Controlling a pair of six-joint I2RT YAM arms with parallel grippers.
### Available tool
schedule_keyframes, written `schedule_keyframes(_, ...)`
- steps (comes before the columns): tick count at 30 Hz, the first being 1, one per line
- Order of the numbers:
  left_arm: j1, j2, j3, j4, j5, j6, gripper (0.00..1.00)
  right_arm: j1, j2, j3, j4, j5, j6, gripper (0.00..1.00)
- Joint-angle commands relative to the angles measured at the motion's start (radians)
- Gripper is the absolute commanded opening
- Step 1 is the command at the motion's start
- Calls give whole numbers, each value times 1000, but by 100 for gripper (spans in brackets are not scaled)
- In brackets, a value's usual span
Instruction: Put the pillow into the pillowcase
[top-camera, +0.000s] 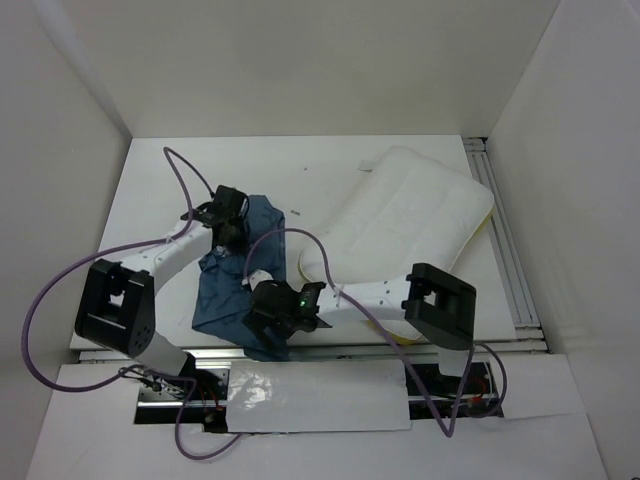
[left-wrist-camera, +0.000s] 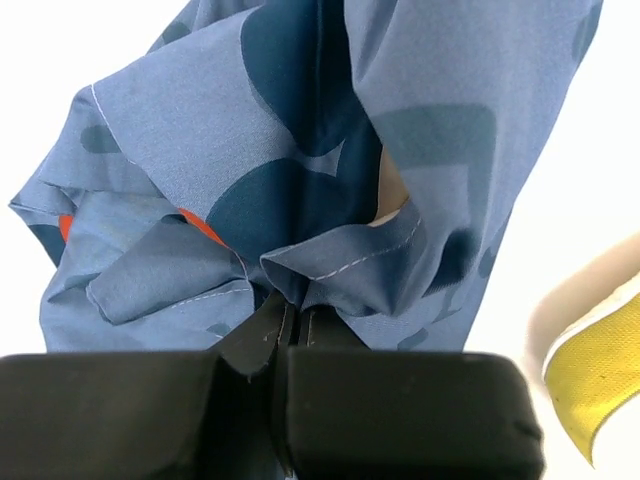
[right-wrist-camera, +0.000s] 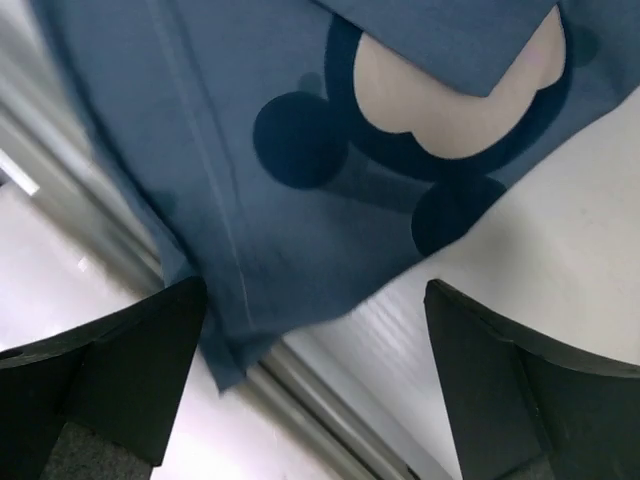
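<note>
The pillowcase is crumpled, and the bare tabletop is to the left of my left gripper in the top view. My left gripper will next lift toward that bare tabletop, then let go while still raised, to spread the pillowcase.
The dusty-blue pillowcase (top-camera: 232, 285) lies crumpled at the centre-left of the table, hanging over the near edge. My left gripper (top-camera: 231, 225) is shut on a bunched fold of the pillowcase (left-wrist-camera: 300, 200), pinched between its jaws. The white pillow (top-camera: 405, 220) lies at the right; its yellow band (left-wrist-camera: 590, 375) shows in the left wrist view. My right gripper (top-camera: 278, 325) is open over the near corner of the pillowcase (right-wrist-camera: 300, 180), jaws wide apart with nothing between them. A mouse face print (right-wrist-camera: 440, 100) shows there.
Metal rails (top-camera: 505, 240) run along the table's right side and a rail runs along the near edge (right-wrist-camera: 300, 390). White walls enclose the table on three sides. Purple cables (top-camera: 180, 165) loop from both arms.
</note>
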Motion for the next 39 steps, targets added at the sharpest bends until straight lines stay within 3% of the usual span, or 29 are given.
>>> schedule_keyframes(1,17,-60,48,7,-10,13,0,-3,50,66,44,67,73,96)
schedule_keyframes(3,26,-100,48,-3,-10,13,0,-3,74,57,85,41,95,95)
schedule_keyframes(6,44,-195,48,-21,-1,13,0,-3,109,57,115,40,106,76)
schedule_keyframes(7,45,-212,61,-30,-1,-8,0,-3,109,57,115,78,119,43)
schedule_keyframes(9,58,-244,91,-58,19,-25,0,-13,109,57,93,108,129,10)
schedule_keyframes(10,69,-279,104,-58,19,-25,0,-13,90,66,58,147,138,0)
schedule_keyframes(13,90,-325,176,-84,19,-36,0,-24,18,96,-5,254,124,0)
schedule_keyframes(17,130,-382,295,-156,10,-36,0,-24,-224,150,-131,574,100,0)
schedule_keyframes(22,186,-434,441,-279,-70,-85,0,-62,-520,161,-175,750,40,0)
schedule_keyframes(24,210,-462,452,-308,-70,-95,0,-117,-727,149,-192,803,40,0)
schedule_keyframes(28,235,-488,351,-250,29,-96,0,-197,-890,97,-178,823,18,0)
schedule_keyframes(32,235,-471,182,-120,246,-68,0,-220,-940,74,-275,862,73,0)
schedule_keyframes(34,235,-428,116,-84,263,-68,3,-220,-920,63,-342,888,96,0)
schedule_keyframes(39,235,-283,41,-84,243,-68,3,-220,-802,63,-606,1012,352,0)
